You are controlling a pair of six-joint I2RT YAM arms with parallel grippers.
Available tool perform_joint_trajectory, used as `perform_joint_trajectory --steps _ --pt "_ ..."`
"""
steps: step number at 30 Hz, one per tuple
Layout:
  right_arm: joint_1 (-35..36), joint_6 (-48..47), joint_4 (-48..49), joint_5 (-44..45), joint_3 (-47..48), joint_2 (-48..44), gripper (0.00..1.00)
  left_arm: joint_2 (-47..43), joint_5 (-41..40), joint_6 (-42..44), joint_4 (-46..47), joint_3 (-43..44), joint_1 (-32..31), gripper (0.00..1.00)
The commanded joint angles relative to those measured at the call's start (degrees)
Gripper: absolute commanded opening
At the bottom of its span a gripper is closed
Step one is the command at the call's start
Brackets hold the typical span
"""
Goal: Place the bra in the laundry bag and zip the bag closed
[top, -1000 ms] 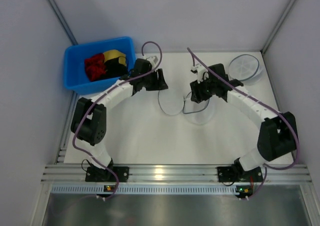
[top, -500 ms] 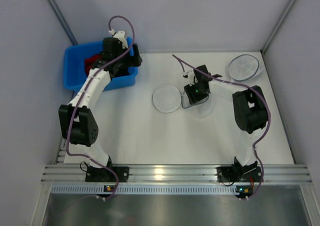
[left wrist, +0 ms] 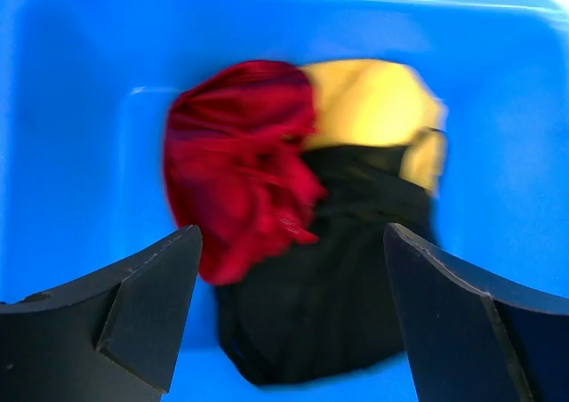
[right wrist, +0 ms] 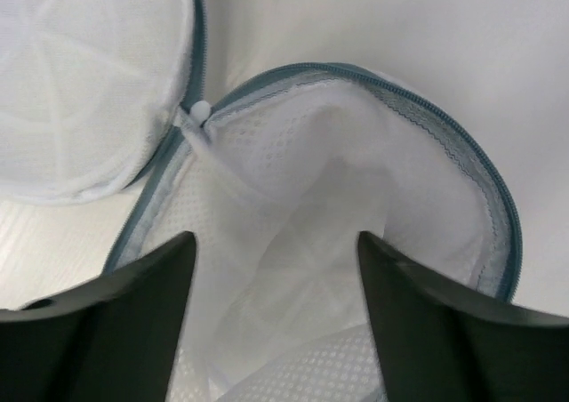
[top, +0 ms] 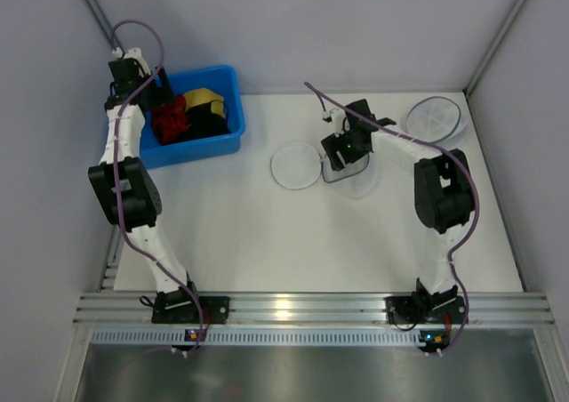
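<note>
The robot's left gripper will next bring its open fingers down onto the side of the bra [top: 169, 120] away from the black garment, to pinch only red cloth.
The red lacy bra [top: 169, 120] lies in the blue bin [top: 227, 140], bunched beside a yellow and a black garment. In the left wrist view the bra [left wrist: 240, 162] sits below and ahead of my open, empty left gripper [left wrist: 292, 233]. That gripper [top: 142, 80] hovers over the bin's far left edge. The white mesh laundry bag [top: 354, 178] lies open mid-table, its other half [top: 295, 167] flat to the left. My right gripper [top: 340, 153] is open just above the raised half [right wrist: 356, 180], whose dark zipper rim [right wrist: 427, 117] is unzipped.
A yellow garment [left wrist: 373, 104] and a black garment [left wrist: 329, 277] touch the bra in the bin. A second round white mesh bag with a spoke pattern [top: 434, 119] lies at the back right. Walls stand close behind and left of the bin.
My left arm swung from mid-table over the bin to its far left edge. My right gripper stayed over the bag, which now lies with both halves spread open.
</note>
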Motion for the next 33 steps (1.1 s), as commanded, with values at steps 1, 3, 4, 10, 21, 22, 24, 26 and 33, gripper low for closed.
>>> perform_joint_trajectory --steps 1,3,4,10,21,22,24,26,33 --pt "-0.3 -1.1 -2.4 -4.8 3.7 -7.6 0.79 4.8 -0.3 -0.1 0.8 5.6 2.9 0.88" --pt "-0.3 -0.5 -3.2 -7.3 3.8 -10.0 0.9 8.5 -0.5 0.6 1.6 8.6 3.5 0.88" --pt "-0.3 -0.3 -3.5 -7.9 3.9 -10.8 0.97 9.7 -0.9 1.1 2.0 9.7 3.6 0.88" --pt "-0.3 2.3 -5.2 -12.5 2.6 -15.3 0.99 16.8 1.4 3.7 4.8 14.9 3.6 0.85" --pt "-0.3 4.8 -5.4 -15.8 -2.6 -17.7 0.99 21.9 7.7 10.3 8.2 16.0 3.5 0.41" --pt "-0.4 4.8 -5.7 -15.8 -2.8 -18.0 0.99 21.7 7.9 10.3 8.2 15.8 3.5 0.22" --pt "-0.3 4.9 -5.9 -15.7 -3.0 -18.8 0.99 20.8 8.4 10.1 8.0 15.3 3.5 0.06" --pt "-0.3 5.2 -6.2 -15.8 -3.3 -20.3 0.99 18.4 10.5 9.6 8.1 14.2 3.4 0.0" --pt "-0.3 4.7 -8.1 -14.6 -3.6 -25.8 0.99 4.7 20.2 6.2 7.9 8.6 3.5 0.0"
